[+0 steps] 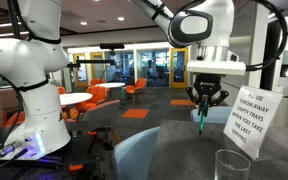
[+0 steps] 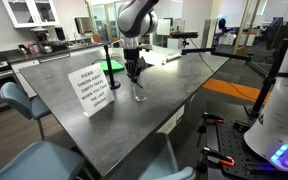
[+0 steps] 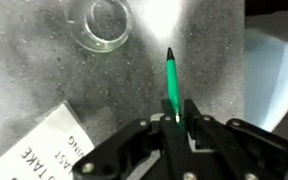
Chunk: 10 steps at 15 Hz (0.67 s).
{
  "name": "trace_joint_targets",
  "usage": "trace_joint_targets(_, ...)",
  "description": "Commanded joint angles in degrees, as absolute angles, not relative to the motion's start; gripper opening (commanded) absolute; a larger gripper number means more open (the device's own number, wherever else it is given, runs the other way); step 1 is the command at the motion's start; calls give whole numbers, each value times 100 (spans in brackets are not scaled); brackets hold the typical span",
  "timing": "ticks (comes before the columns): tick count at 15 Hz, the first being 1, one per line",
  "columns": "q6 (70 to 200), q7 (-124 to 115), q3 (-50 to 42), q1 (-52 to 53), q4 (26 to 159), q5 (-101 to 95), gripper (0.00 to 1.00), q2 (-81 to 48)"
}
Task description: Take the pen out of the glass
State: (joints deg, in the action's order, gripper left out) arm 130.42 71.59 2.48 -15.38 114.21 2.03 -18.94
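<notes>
I will next move my gripper down and away from the glass (image 1: 230,165) and bring the pen's dark tip down onto bare grey table, because the pen already hangs outside the glass.
My gripper (image 3: 177,112) is shut on the upper end of the thin green pen (image 3: 171,80), whose dark tip points down at the grey table. The clear glass (image 3: 106,25) stands empty on the table. In an exterior view the gripper (image 1: 206,102) hangs above the table with the pen (image 1: 202,121) below it, and the glass (image 1: 230,165) stands nearer the camera. In an exterior view the gripper (image 2: 132,68) is just above and beside the glass (image 2: 139,94).
A white printed sign (image 1: 260,115) stands on the grey table (image 2: 174,90) close to the glass; it also shows in an exterior view (image 2: 92,88) and in the wrist view (image 3: 34,150). A blue chair (image 2: 19,100) stands at the table's side.
</notes>
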Motion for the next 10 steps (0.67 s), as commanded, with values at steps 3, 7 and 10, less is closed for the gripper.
trace_joint_targets(3, 13152, 6967, 123, -1103, 11851, -230, 4, -2004)
trace_joint_targets(7, 13187, 6146, 42, -794, 11918, -809, 4, -2237)
trace_joint_targets(10, 13365, 6127, 166, -778, 11971, -935, 4, -2378)
